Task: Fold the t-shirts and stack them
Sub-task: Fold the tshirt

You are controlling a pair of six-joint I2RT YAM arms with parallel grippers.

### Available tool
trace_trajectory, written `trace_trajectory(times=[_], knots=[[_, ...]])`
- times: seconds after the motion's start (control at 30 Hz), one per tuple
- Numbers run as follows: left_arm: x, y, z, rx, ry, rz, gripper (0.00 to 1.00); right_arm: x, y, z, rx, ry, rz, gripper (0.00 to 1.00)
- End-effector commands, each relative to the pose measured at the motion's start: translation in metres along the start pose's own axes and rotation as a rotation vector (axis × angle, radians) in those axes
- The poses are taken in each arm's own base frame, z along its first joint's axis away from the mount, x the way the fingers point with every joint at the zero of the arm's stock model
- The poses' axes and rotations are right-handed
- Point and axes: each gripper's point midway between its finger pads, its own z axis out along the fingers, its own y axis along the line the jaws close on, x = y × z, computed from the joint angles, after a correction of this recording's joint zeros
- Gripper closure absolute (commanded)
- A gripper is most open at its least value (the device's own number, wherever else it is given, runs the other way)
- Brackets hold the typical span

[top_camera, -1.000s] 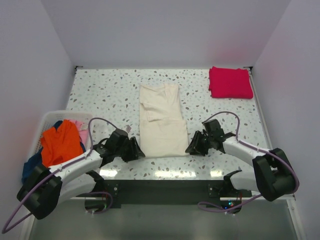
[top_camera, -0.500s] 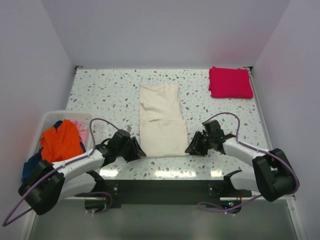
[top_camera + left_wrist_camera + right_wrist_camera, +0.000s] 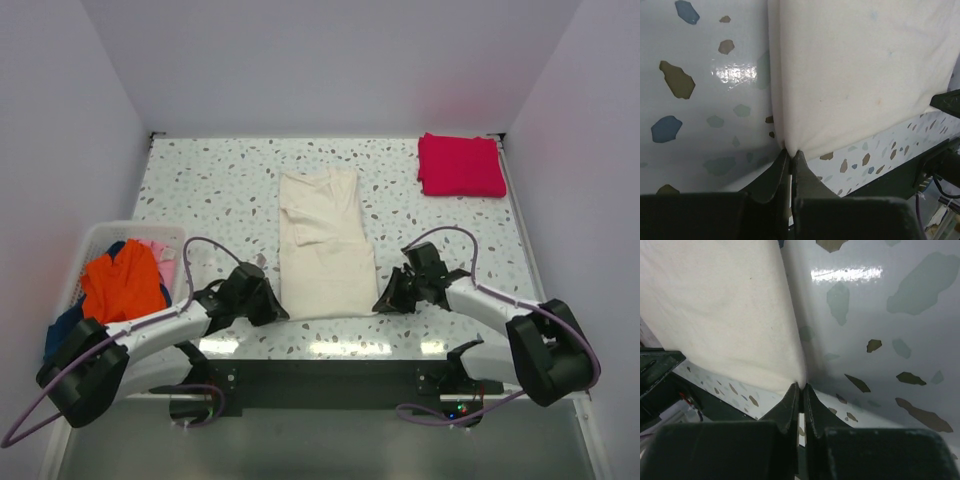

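Observation:
I will next lift the near corner of the cream t-shirt with my left gripper, carry it outward and let it go while still in the air, so that it falls toward the t-shirt's far end [image 3: 290,181], because the cream t-shirt [image 3: 322,245] still lies lengthwise.
A cream t-shirt [image 3: 322,245] lies lengthwise in the middle of the speckled table, folded into a long strip. My left gripper [image 3: 277,309] is shut on its near left corner [image 3: 790,145]. My right gripper [image 3: 381,303] is shut on its near right corner [image 3: 801,382]. In both wrist views the cloth [image 3: 855,75] [image 3: 725,310] runs away from the pinched jaws. A folded magenta-red t-shirt [image 3: 460,164] rests at the far right corner. Orange [image 3: 120,285], pink [image 3: 160,255] and dark blue [image 3: 62,330] shirts are heaped in the basket.
A white slatted basket [image 3: 95,237] sits at the left table edge, beside my left arm. The table's near edge and a black base rail [image 3: 330,380] run just behind both grippers. White walls close in the table on three sides.
Both grippers slid inward to the cream shirt's near corners and their jaws closed on the cloth. The shirt itself has not moved.

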Motion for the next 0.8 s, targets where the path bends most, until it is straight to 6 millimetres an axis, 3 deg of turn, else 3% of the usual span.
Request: trace_trajectory(times=[0.0, 0.23, 0.37, 0.53, 0.57, 0.77], knots=[[0.003, -0.005, -0.010, -0.018, 0.002, 0.046, 1.00, 0.013, -0.006, -0.010, 0.012, 0.029, -0.049, 1.00], [0.034, -0.001, -0.032, -0.016, 0.079, 0.089, 1.00, 0.050, -0.018, -0.032, 0.005, 0.089, -0.082, 1.00], [0.039, -0.015, -0.054, 0.027, 0.079, 0.110, 1.00, 0.058, -0.013, -0.055, -0.038, 0.047, -0.124, 1.00], [0.023, -0.040, -0.074, 0.075, 0.021, 0.136, 1.00, 0.037, 0.006, -0.083, -0.037, -0.067, -0.184, 1.00], [0.015, -0.052, -0.080, 0.099, -0.003, 0.146, 1.00, 0.032, 0.009, -0.087, -0.032, -0.082, -0.194, 1.00], [-0.013, -0.087, -0.090, 0.116, -0.073, 0.186, 1.00, -0.010, 0.042, -0.110, -0.016, -0.204, -0.266, 1.00]])
